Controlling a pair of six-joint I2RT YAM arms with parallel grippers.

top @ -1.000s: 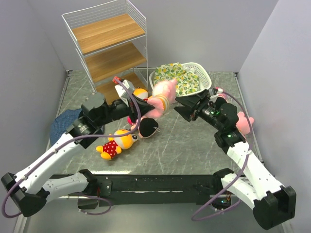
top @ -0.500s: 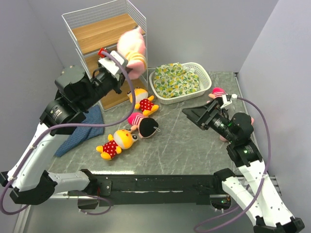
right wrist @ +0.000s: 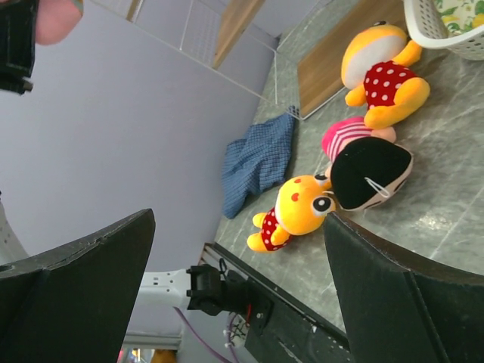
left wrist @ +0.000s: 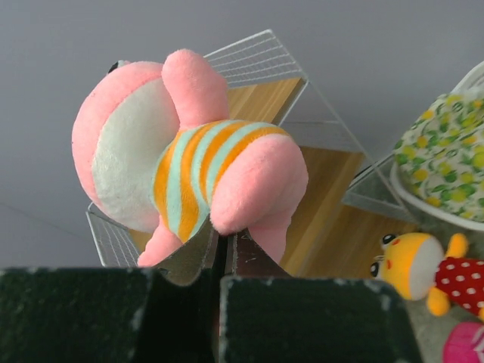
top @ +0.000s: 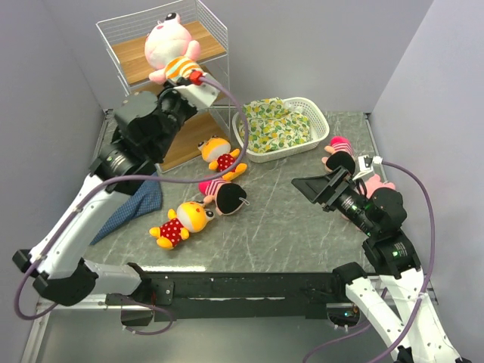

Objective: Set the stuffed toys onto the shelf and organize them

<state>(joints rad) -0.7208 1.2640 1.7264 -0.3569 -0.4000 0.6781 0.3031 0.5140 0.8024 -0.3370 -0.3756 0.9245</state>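
The left gripper lowers outward and to the left in the top view and releases the pig next, as the end of the shelf's top board away from the basket (left wrist: 140,238) is bare.
My left gripper (top: 190,77) is shut on a pink pig (top: 168,42) in an orange-striped shirt, held by its rear above the top board of the white wire shelf (top: 212,45). In the left wrist view the pig (left wrist: 189,151) sits just past my gripper (left wrist: 223,246), over the shelf (left wrist: 333,181). Two orange-yellow animals (top: 219,154) (top: 181,220) and a dark-haired doll (top: 225,194) lie on the table. Another doll (top: 339,150) and a second pig (top: 376,184) lie by the right arm. My right gripper (top: 308,185) is open and empty above the table; its view (right wrist: 242,280) shows the animals (right wrist: 382,72) (right wrist: 299,208) and doll (right wrist: 367,170).
A white lattice basket (top: 318,121) holding a yellow-green patterned bundle (top: 276,125) stands right of the shelf. A blue cloth (top: 136,203) lies at the left, under the left arm. Grey walls close in both sides of the table.
My left arm has carried the pig up and left, from mid-table to above the shelf's top board. My right arm has drawn back to the right, jaws still open.
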